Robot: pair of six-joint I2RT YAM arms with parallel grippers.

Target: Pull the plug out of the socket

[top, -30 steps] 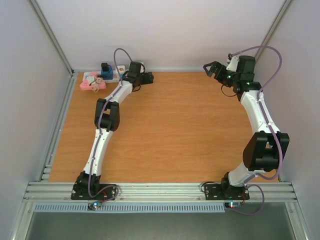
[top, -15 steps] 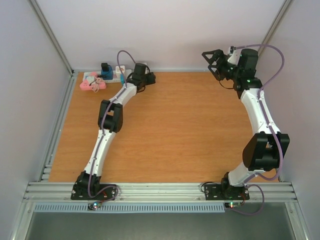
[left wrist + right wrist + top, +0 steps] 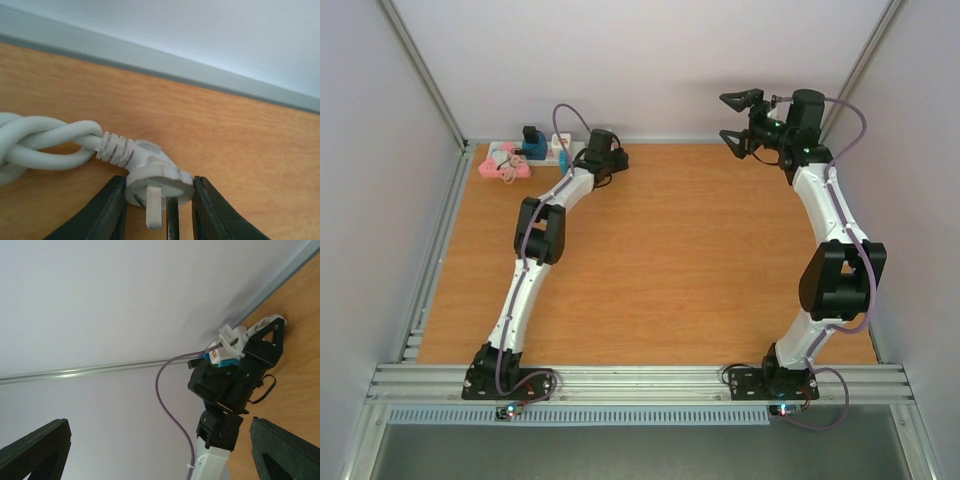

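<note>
My left gripper drags the cord plug back to bare wood by the near bar (image 3: 652,328) next and releases it, since the socket sits tight against the wall.
The socket (image 3: 510,152), a white power strip with pastel faces, lies at the back left corner. A blue and black plug (image 3: 532,141) stands upright in it. The strip's own white cord (image 3: 45,142) ends in a flat white cord plug (image 3: 157,175), held just at the wood with its prongs bare. My left gripper (image 3: 159,187) is shut on that cord plug, one black finger on each side of its disc. In the top view the left gripper (image 3: 618,157) sits low by the back wall. My right gripper (image 3: 740,115) hangs high at the back right, open and empty, facing left.
A pink object (image 3: 505,170) lies against the strip's near side. The back wall's grey rail (image 3: 200,80) runs just behind the left gripper. Grey walls close in the orange table (image 3: 670,260) on three sides. The left arm's wrist (image 3: 235,385) shows in the right wrist view.
The left jaws have closed from wide open onto the white cord plug. The right gripper has risen and swung towards the back wall, turning to face left.
</note>
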